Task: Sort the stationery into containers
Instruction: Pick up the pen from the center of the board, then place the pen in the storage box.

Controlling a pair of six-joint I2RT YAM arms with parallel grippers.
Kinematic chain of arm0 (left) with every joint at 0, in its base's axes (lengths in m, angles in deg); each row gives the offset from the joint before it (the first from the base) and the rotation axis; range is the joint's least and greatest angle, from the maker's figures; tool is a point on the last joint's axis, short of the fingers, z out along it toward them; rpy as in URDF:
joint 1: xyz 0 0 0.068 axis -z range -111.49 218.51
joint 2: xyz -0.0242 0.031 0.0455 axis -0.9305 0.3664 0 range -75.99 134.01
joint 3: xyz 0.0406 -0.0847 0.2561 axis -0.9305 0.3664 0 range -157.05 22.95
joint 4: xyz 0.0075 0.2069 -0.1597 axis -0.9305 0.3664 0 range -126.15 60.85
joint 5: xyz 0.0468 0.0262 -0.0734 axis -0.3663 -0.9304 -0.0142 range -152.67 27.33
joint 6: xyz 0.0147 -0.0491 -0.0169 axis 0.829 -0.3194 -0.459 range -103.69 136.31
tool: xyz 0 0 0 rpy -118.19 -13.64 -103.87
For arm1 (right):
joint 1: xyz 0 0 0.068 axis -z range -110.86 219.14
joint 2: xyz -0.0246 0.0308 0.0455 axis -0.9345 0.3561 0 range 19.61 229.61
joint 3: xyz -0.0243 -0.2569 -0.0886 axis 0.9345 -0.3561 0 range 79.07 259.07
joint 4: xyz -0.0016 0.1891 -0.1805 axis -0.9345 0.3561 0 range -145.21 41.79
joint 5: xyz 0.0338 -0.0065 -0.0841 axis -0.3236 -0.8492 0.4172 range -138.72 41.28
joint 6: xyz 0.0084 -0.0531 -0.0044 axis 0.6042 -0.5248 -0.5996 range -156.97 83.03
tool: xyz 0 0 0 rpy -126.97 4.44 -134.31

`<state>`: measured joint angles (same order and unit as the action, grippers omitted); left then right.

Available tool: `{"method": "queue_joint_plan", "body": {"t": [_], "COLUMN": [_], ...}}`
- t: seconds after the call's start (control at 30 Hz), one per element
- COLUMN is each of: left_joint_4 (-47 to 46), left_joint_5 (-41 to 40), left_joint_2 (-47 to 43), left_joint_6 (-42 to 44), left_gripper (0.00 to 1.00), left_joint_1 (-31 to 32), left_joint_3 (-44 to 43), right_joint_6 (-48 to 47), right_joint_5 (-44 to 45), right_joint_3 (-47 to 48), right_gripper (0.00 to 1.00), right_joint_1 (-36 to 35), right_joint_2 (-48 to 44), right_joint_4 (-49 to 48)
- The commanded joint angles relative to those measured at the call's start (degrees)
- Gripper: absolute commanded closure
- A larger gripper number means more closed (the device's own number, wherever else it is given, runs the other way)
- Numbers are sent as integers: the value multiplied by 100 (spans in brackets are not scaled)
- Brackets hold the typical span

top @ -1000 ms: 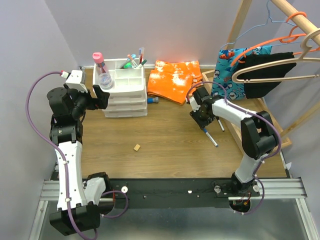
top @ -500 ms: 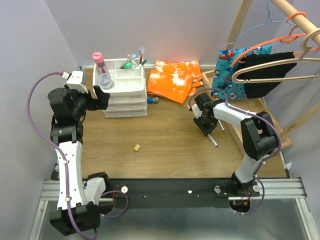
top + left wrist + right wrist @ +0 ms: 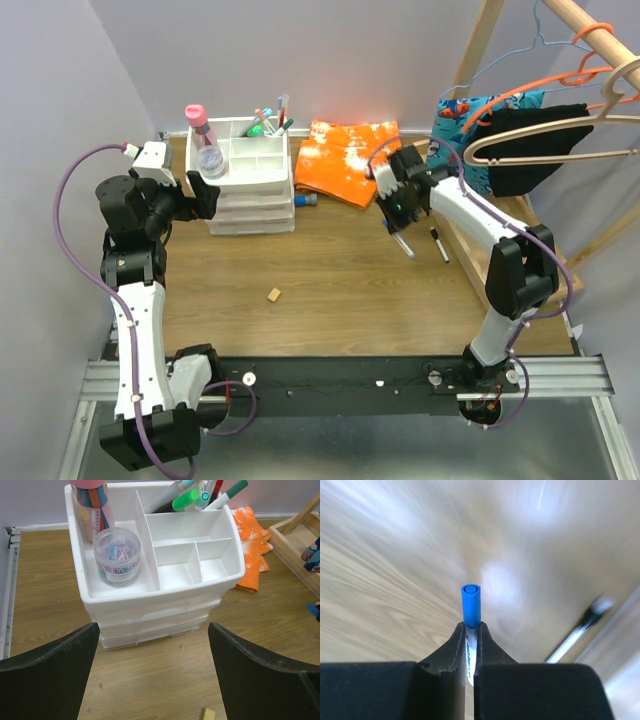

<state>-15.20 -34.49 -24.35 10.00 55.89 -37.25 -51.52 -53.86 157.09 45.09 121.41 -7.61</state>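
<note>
My right gripper rises over the tray's back compartment (image 3: 261, 129) next, which lies outward of it to the left in the top view. Then it lowers and releases where pens stand.
The white three-drawer unit (image 3: 252, 190) stands at the back left, its top tray (image 3: 175, 530) split into compartments. Several capped pens (image 3: 270, 120) and a green-capped marker (image 3: 185, 500) stand in the back compartment. A pink-capped bottle (image 3: 205, 140) stands at its left. My right gripper (image 3: 398, 212) is shut on a white blue-capped pen (image 3: 470, 605), held above the table near the orange cloth (image 3: 350, 155). Another pen (image 3: 438, 243) lies on the table and also shows in the right wrist view (image 3: 577, 632). A blue-capped tube (image 3: 308, 201) lies right of the unit. My left gripper (image 3: 152, 630) is open, facing the drawers.
A jar of paper clips (image 3: 117, 555) sits in the tray's left compartment. A small wooden block (image 3: 273, 295) lies mid-table. A shallow wooden tray (image 3: 470, 245) and a clothes rack with hangers (image 3: 540, 130) stand at the right.
My right gripper has risen from the table with the blue-capped pen and moved back toward the orange cloth. The left arm has not moved.
</note>
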Motion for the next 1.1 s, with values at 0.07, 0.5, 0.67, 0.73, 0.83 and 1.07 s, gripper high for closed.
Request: {"method": "queue_joint_plan", "body": {"t": [0.07,0.5,0.67,0.73,0.83,1.07], "left_joint_4": [-126,-118,49,76,120,120], "left_joint_5": [126,91,38,3,-15,-103], "left_joint_2": [22,101,66,57,48,92], "left_joint_6": [-37,6,165,191,252,305], "left_gripper": [1,1,1,1,1,1], "left_joint_1": [-3,-56,-56,-56,-56,-118], "left_joint_3": [-132,-185,-193,-193,-158,-88], "right_joint_6": [469,2271,2457,2386,2307,2097], "right_joint_5": [-1664,-1754,-1472,-1349,-1261,-1129], "right_joint_3": [2409,1426,1900,2208,2690,3816], "right_gripper": [99,99,99,99,99,99], "right_joint_1": [-249,-776,-1109,-1198,-1312,-1383], "right_joint_2": [-160,-909,13,278,796,1790], "right_joint_4": [401,-6602,-7764,-8010,-8126,-7801]}}
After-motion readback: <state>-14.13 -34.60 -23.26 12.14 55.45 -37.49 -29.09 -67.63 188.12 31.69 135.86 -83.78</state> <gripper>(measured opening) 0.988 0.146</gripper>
